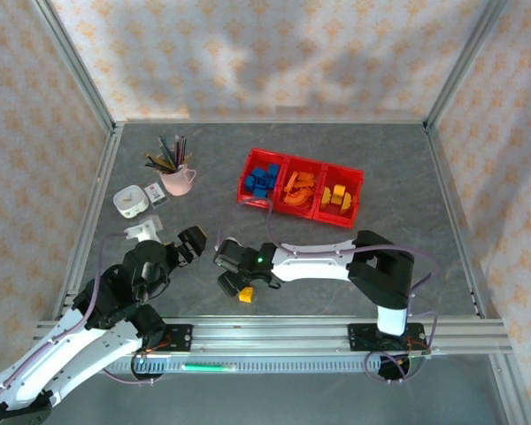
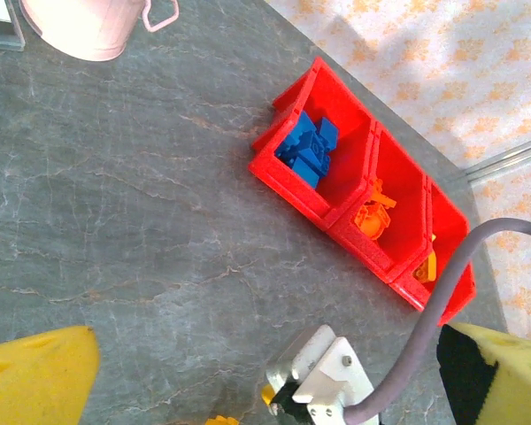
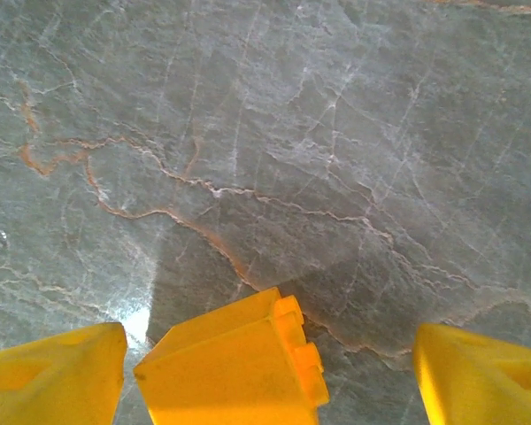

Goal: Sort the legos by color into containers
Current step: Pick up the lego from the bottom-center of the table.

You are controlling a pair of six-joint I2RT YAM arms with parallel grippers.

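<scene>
The yellow lego (image 1: 246,294) (image 3: 234,367) is between the right gripper's open fingers, so the right gripper will go down over the lego next and then close on its sides.
The three joined red containers (image 1: 286,163) stand at the back middle of the table, also in the left wrist view (image 2: 288,183). They hold blue legos (image 1: 264,181), orange legos (image 1: 301,189) and yellow legos (image 1: 339,198), one colour in each. One yellow lego (image 3: 234,372) lies on the table near the front (image 1: 245,295). My right gripper (image 3: 270,345) stands open around it, with a gap on each side of the brick, wider on the right. My left gripper (image 1: 192,246) hangs open to the left of it, with nothing between its yellow fingers (image 2: 35,376).
A pink cup of pens (image 1: 175,173) stands at the back left, with a small white box (image 1: 130,201) and another white item (image 1: 144,232) in front of it. Metal frame posts and patterned walls close in the grey table (image 1: 407,239).
</scene>
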